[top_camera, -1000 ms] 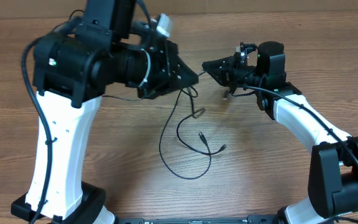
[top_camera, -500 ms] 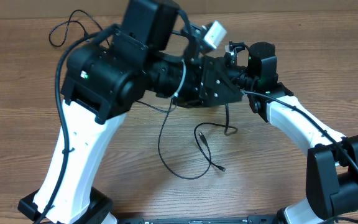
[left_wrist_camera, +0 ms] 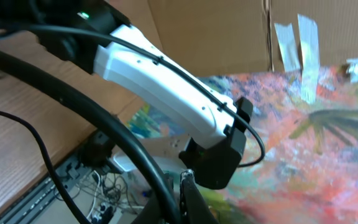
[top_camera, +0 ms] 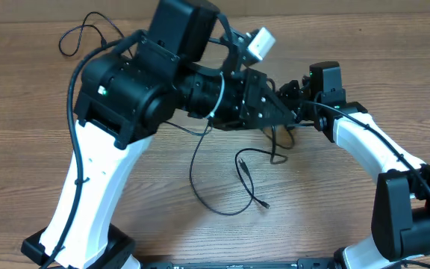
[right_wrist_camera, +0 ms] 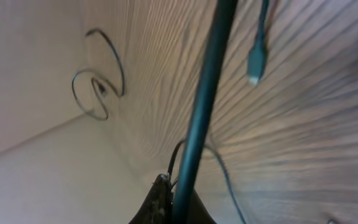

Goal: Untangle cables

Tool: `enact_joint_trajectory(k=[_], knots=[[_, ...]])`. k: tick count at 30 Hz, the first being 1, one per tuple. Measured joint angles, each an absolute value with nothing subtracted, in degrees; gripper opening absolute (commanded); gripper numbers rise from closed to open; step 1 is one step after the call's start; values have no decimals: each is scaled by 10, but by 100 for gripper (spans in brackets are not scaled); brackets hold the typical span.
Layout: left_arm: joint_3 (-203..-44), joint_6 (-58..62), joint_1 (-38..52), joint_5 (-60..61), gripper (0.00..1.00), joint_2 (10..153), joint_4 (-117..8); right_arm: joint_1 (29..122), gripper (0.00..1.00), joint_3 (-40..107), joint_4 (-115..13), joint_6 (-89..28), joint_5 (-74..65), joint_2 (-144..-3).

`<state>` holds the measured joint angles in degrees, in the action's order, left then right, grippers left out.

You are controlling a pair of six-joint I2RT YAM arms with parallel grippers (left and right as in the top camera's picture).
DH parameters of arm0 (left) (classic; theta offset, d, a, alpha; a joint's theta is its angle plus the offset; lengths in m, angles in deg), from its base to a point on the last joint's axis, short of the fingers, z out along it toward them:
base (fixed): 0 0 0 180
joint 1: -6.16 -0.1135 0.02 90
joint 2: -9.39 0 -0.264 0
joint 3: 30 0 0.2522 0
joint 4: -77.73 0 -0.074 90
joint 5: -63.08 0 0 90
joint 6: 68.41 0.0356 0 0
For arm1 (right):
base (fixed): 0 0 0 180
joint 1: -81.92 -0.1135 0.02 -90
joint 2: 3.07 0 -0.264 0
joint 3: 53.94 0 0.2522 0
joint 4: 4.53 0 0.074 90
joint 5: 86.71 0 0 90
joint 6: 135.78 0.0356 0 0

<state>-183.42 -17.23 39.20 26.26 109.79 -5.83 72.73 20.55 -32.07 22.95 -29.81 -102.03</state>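
My right gripper should move down and slightly back next, to release the dark cable there, because bare tabletop, clear of the tangle, is below and slightly back.
Thin black cables lie on the wooden table. One cable (top_camera: 197, 168) loops across the middle, with small plugs (top_camera: 242, 161) near its ends. Another cable (top_camera: 80, 33) sits coiled at the far left. My left gripper (top_camera: 287, 114) hangs above the middle right of the table, almost touching my right gripper (top_camera: 295, 96). A short tangle of cable (top_camera: 276, 143) hangs below them. In the left wrist view the left gripper (left_wrist_camera: 184, 202) is shut with a black cable (left_wrist_camera: 98, 115) running into it. In the right wrist view the right gripper (right_wrist_camera: 173, 199) is shut on a dark cable (right_wrist_camera: 205, 93), and a plug (right_wrist_camera: 254, 65) lies on the table beyond it.
The big black body of the left arm (top_camera: 140, 82) covers much of the table's middle. The right arm's white link (top_camera: 364, 142) crosses the right side. Cardboard (left_wrist_camera: 216, 31) and a painted sheet (left_wrist_camera: 316, 130) fill the left wrist view's background.
My left arm has swung right and a little to the front until its gripper meets the right one. The right gripper has drawn back a little to the right. The cable loop on the table has shifted.
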Motion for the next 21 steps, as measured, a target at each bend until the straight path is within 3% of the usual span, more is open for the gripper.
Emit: enact_joint_trajectory(k=[7,14,16,18,21], knots=[[-1834,-172,375,309,4,1098,-61,732,4,206,-331,189,-269,-1020],[-1834,-175,317,325,4,1098,-75,733,6,206,-424,173,-210,-1020],[-1834,-177,292,297,4,1098,-75,733,22,206,-446,170,-193,-1020],[-1834,-186,267,260,4,1098,-73,733,29,206,-460,163,-185,-1020],[-1834,-197,235,193,4,1098,-67,733,74,206,-478,149,-175,-1020]])
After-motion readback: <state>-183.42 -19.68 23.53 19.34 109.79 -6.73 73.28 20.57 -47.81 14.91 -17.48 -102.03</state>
